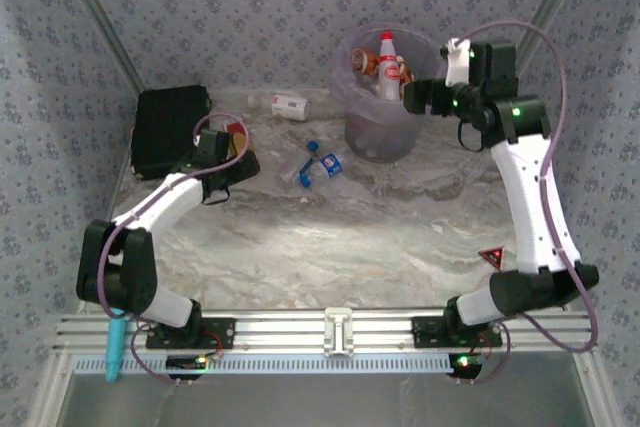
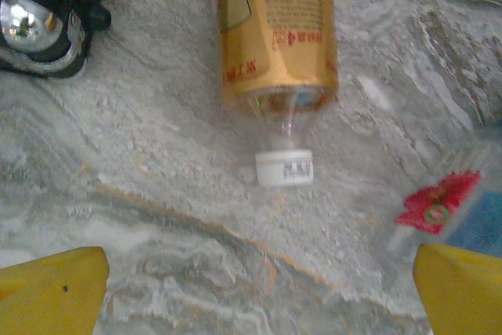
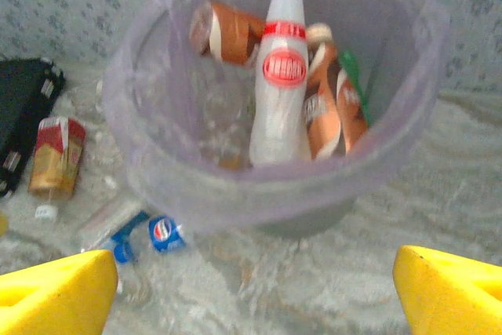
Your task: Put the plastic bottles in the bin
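Observation:
The left gripper moves down and outward past the white cap and closes around the gold label next, since the bottle lies below and outward of its fingers.
The bin (image 1: 352,55), a pale purple bucket at the back, holds a white bottle with a red cap (image 3: 278,76), copper-brown bottles (image 3: 227,33) and a green one (image 3: 354,76). My right gripper (image 1: 418,97) hovers at the bin's right rim, open, with nothing between its yellow fingers (image 3: 451,288). A gold-labelled bottle with a white cap (image 2: 278,37) lies on the table beside the black case. My left gripper (image 2: 255,292) is just short of its cap, open and empty. Clear bottles with blue labels (image 1: 322,163) lie left of the bin.
The black case (image 1: 170,129) sits at the back left, close to my left gripper. A small white bottle (image 1: 290,105) lies near the back wall. A red triangle mark (image 1: 490,257) is on the table at the right. A teal tool (image 1: 115,347) hangs at the front rail.

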Robot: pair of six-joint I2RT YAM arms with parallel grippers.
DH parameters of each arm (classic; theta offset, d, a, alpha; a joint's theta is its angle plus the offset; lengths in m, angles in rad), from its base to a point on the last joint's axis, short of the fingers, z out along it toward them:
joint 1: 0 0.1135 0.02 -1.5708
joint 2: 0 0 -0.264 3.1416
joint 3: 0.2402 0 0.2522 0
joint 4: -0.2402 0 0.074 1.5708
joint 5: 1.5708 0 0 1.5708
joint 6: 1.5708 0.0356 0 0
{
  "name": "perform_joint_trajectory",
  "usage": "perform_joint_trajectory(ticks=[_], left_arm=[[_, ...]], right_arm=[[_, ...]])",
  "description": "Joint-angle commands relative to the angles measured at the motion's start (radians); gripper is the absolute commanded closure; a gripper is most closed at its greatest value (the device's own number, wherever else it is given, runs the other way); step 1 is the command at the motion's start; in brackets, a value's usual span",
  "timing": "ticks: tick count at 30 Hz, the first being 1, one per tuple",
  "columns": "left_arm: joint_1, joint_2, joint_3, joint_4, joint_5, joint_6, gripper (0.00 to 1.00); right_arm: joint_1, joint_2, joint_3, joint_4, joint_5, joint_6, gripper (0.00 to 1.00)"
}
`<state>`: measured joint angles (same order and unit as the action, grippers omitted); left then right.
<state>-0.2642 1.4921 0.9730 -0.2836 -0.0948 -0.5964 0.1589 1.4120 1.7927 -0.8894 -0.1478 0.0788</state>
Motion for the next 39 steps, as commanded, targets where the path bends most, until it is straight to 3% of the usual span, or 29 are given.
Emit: perform_joint_trajectory(ticks=[1, 8, 15, 21, 31, 39], left_arm=[[0.015, 0.074, 0.088, 0.058, -0.038, 0.0, 0.0], [0.031, 0.271, 0.227, 0.071, -0.086, -0.015, 0.0], [0.031, 0.425, 0.342, 0.044, -0.095, 0.004, 0.0], [0.031, 0.495, 0.378, 0.034, -0.097, 0.014, 0.07], [0.031, 0.501, 0.369, 0.032, -0.09, 0.02, 0.3], [0.028, 0.392, 0.331, 0.032, -0.035, 0.05, 0.35]], right_arm=[[-0.006, -0.102, -0.142, 0.041, -0.059, 0.068, 0.07], [-0.007, -0.261, -0.348, 0.058, -0.088, 0.128, 0.07], [-0.009, -0.341, -0.386, -0.01, -0.069, 0.125, 0.07], [-0.009, -0.376, -0.407, -0.027, -0.069, 0.123, 0.07], [-0.01, -0.381, -0.419, -0.008, -0.092, 0.129, 0.07], [-0.002, -0.376, -0.454, 0.1, -0.228, 0.196, 0.08]])
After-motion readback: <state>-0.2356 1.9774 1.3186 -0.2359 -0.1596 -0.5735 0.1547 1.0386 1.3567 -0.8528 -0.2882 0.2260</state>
